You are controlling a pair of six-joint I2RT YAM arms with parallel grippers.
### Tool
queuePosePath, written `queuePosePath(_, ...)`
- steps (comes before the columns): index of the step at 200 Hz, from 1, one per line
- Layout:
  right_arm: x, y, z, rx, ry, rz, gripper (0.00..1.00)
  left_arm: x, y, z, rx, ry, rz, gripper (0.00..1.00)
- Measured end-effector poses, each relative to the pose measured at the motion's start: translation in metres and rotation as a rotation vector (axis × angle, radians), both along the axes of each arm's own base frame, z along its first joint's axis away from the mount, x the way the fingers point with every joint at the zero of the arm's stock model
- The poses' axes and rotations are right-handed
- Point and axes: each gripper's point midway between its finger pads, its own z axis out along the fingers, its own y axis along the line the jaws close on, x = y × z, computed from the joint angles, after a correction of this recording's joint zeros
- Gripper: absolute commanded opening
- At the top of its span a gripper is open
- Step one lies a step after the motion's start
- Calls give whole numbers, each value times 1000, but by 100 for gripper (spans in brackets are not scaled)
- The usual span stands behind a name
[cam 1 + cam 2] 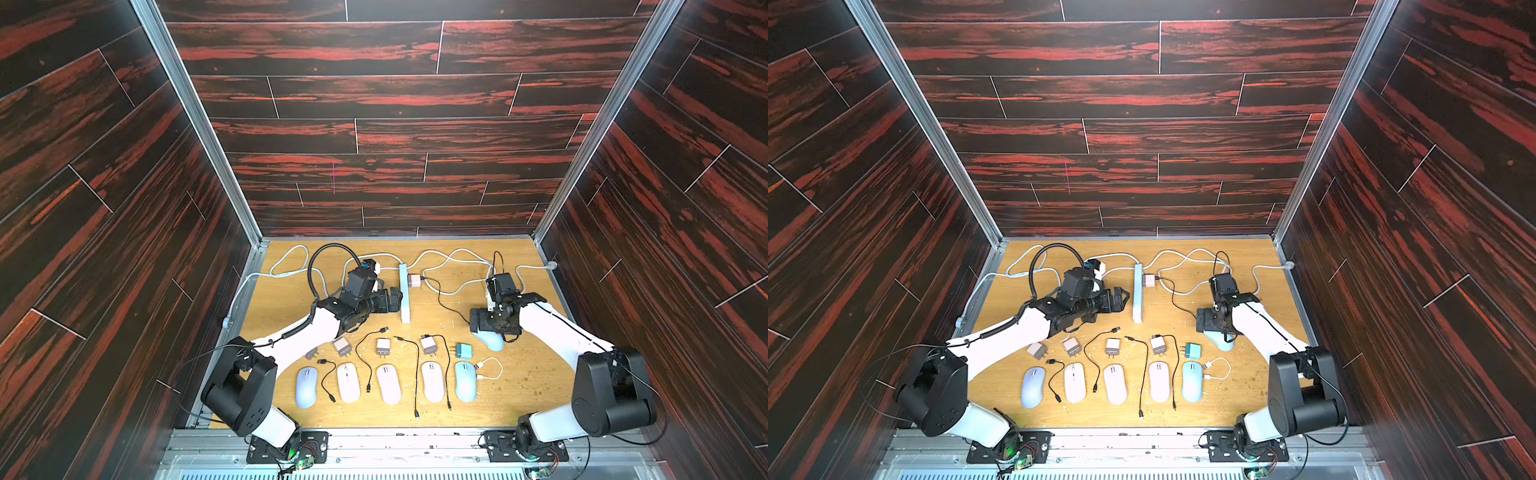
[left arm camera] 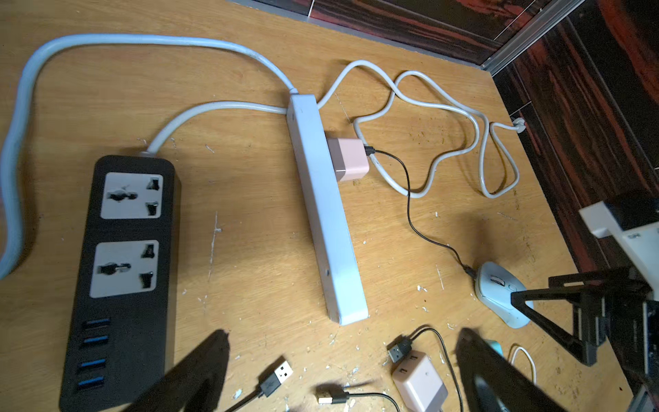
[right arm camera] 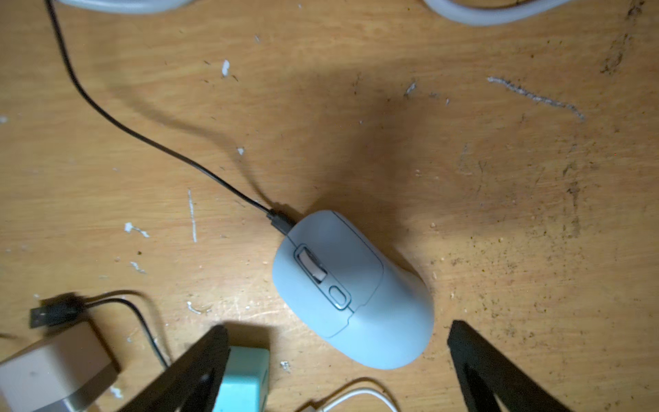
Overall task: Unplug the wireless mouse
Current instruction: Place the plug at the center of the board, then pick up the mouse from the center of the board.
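Note:
I need to lower my right gripper over the rear half of the mouse next and close it on the mouse's sides, because the black cable is plugged into the mouse's front end.
The wireless mouse (image 3: 353,292) is pale blue and lies on the wooden table. A black cable (image 3: 142,137) is plugged into its front end. In the left wrist view that cable runs from the mouse (image 2: 499,296) to a pink charger (image 2: 347,158) seated in the white power strip (image 2: 328,221). My right gripper (image 3: 338,330) hangs open just above the rear of the mouse, a finger on either side, touching nothing. In both top views it covers only the front part of the mouse (image 1: 493,341). My left gripper (image 2: 344,335) is open and empty beside the near end of the strip (image 1: 404,295).
A black power strip (image 2: 124,267) lies under my left arm. Several mice (image 1: 306,386), chargers (image 1: 383,347) and loose black cables (image 1: 417,374) lie in rows near the front edge. A teal charger (image 3: 242,378) sits by a right finger. White cords (image 2: 445,107) loop at the back.

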Motion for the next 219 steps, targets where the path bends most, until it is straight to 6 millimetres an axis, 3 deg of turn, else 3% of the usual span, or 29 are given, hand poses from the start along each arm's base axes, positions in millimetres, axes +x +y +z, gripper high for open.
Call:
queuePosePath(31, -9, -12, -10, -8, 65, -17, 99, -1, 2, 1, -2, 6, -14, 100)
queuePosePath(74, -17, -8, -31, 7, 159, -3, 99, -5, -1, -2, -18, 30, -40, 100)
queuePosePath(125, -9, -13, -41, 7, 180, -16, 98, -7, -4, -4, -36, 50, -52, 100)
queuePosePath(219, 12, -19, -49, 36, 153, -55, 78, -8, -5, -4, -76, 80, -45, 100)
